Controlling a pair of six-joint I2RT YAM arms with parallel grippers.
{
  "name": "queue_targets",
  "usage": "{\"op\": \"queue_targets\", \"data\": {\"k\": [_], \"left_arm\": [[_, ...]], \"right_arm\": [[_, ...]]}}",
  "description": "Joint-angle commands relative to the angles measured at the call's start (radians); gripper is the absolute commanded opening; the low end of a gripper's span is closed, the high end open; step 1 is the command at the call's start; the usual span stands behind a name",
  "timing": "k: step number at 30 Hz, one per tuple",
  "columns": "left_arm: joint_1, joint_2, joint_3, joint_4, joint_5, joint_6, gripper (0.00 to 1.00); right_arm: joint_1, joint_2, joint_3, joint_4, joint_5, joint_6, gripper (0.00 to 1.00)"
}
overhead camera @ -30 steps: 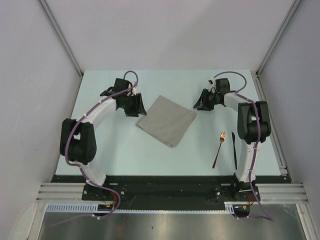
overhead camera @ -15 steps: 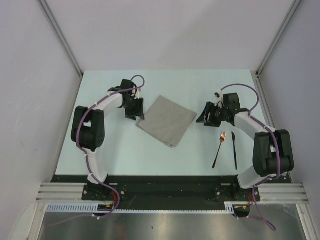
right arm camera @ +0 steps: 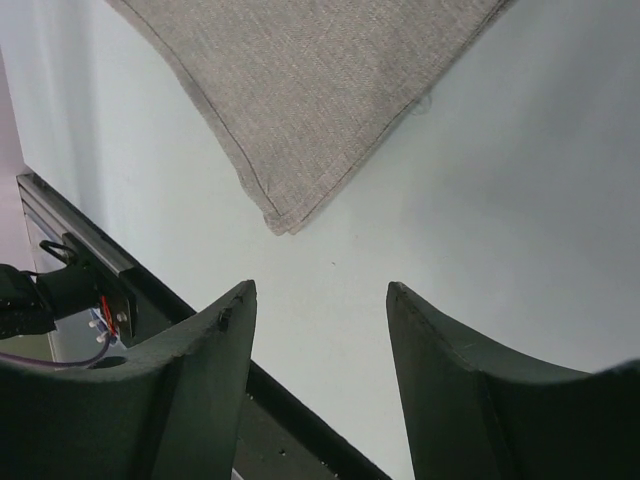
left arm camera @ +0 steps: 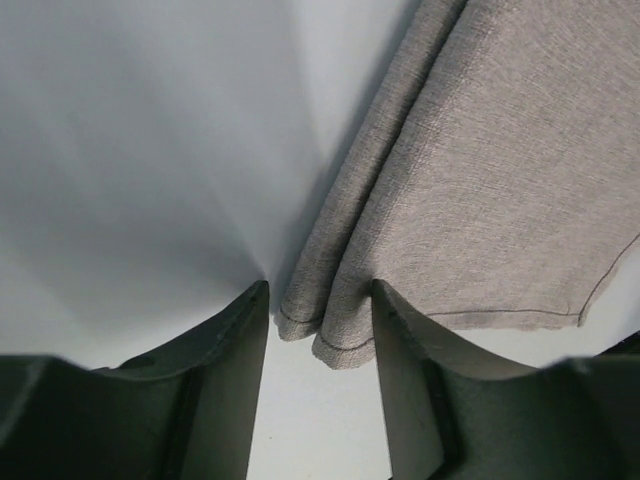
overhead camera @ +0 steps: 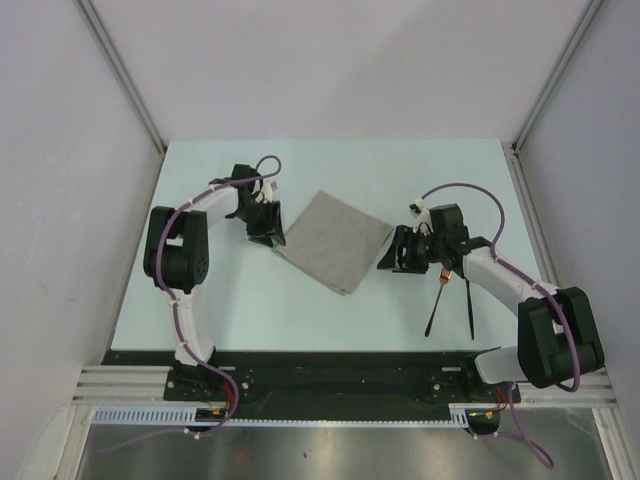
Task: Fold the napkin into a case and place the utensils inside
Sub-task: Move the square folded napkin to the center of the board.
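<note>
The napkin's near corner [overhead camera: 345, 287] [right arm camera: 285, 217] is below my right gripper's open fingers and closer to my base, so next I will lower my right gripper and bring it back onto that corner.
The grey-beige napkin [overhead camera: 333, 240] lies flat mid-table, doubled over, its two layers showing at the left corner [left arm camera: 315, 325]. My left gripper [overhead camera: 266, 226] is open, and that corner lies between its fingers [left arm camera: 225, 360] without touching either one. My right gripper [overhead camera: 400, 252] hangs open and empty over bare table, just right of the napkin's near right edge [right arm camera: 310, 90]. The copper fork [overhead camera: 438, 298] and the thin black piece [overhead camera: 468, 300] lie side by side, right of the right gripper. The right arm crosses over their far ends.
The pale table [overhead camera: 300, 300] is enclosed by grey walls on three sides, with metal posts at the back corners. A black rail [right arm camera: 90, 270] runs along the near edge, close below the right gripper's view.
My right gripper has let go at the napkin's right corner, opened, and swung toward the near side beside the fork. My left gripper has settled lower at the napkin's left corner.
</note>
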Motion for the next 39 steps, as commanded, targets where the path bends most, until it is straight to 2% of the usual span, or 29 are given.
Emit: {"op": "queue_targets", "data": {"k": [1, 5, 6, 8, 11, 13, 14, 15, 16, 17, 18, 20, 21, 24, 27, 31, 39], "left_arm": [[-0.001, 0.005, -0.04, 0.013, 0.061, 0.013, 0.45], [0.002, -0.01, -0.074, 0.019, 0.062, -0.027, 0.28], [0.002, -0.024, -0.094, 0.025, 0.078, -0.06, 0.2], [-0.005, -0.053, -0.138, 0.068, 0.11, -0.093, 0.14], [-0.027, -0.162, -0.323, 0.207, 0.1, -0.226, 0.04], [-0.056, -0.277, -0.498, 0.279, 0.081, -0.346, 0.03], [-0.065, -0.321, -0.567, 0.378, 0.069, -0.398, 0.03], [-0.091, -0.381, -0.727, 0.443, 0.064, -0.533, 0.02], [-0.114, -0.48, -0.814, 0.515, 0.055, -0.609, 0.03], [-0.142, -0.536, -0.892, 0.649, 0.041, -0.683, 0.04], [-0.192, -0.581, -1.024, 0.702, 0.027, -0.816, 0.04], [-0.249, -0.699, -1.126, 0.816, -0.011, -0.932, 0.04], [-0.325, -0.731, -1.208, 0.857, -0.055, -1.035, 0.04], [-0.474, -0.837, -1.264, 0.866, -0.181, -1.175, 0.05], [-0.571, -0.917, -1.277, 0.83, -0.261, -1.251, 0.06], [-0.597, -0.989, -1.267, 0.734, -0.342, -1.253, 0.07], [-0.6, -0.975, -1.277, 0.758, -0.293, -1.233, 0.16]], "right_arm": [[0.032, -0.046, -0.018, 0.034, -0.007, 0.02, 0.59], [0.052, -0.083, -0.05, 0.086, -0.002, 0.057, 0.59], [0.057, -0.094, -0.057, 0.092, -0.002, 0.069, 0.59], [0.069, -0.103, -0.07, 0.101, 0.01, 0.079, 0.59], [0.077, -0.103, -0.077, 0.086, 0.041, 0.1, 0.59], [0.084, -0.095, -0.077, 0.069, 0.086, 0.132, 0.58], [0.091, -0.097, -0.083, 0.048, 0.108, 0.146, 0.58], [0.098, -0.098, -0.092, 0.041, 0.128, 0.16, 0.57], [0.106, -0.103, -0.1, 0.037, 0.169, 0.189, 0.58], [0.13, -0.106, -0.107, 0.023, 0.185, 0.201, 0.58], [0.14, -0.109, -0.127, 0.015, 0.206, 0.213, 0.57], [0.17, -0.126, -0.142, -0.029, 0.289, 0.25, 0.56], [0.183, -0.137, -0.162, -0.037, 0.313, 0.258, 0.56], [0.206, -0.172, -0.192, -0.051, 0.375, 0.276, 0.52], [0.219, -0.184, -0.187, -0.078, 0.441, 0.247, 0.49], [0.218, -0.171, -0.163, -0.052, 0.429, 0.189, 0.39], [0.22, -0.037, -0.087, -0.02, 0.387, 0.148, 0.4]]}}
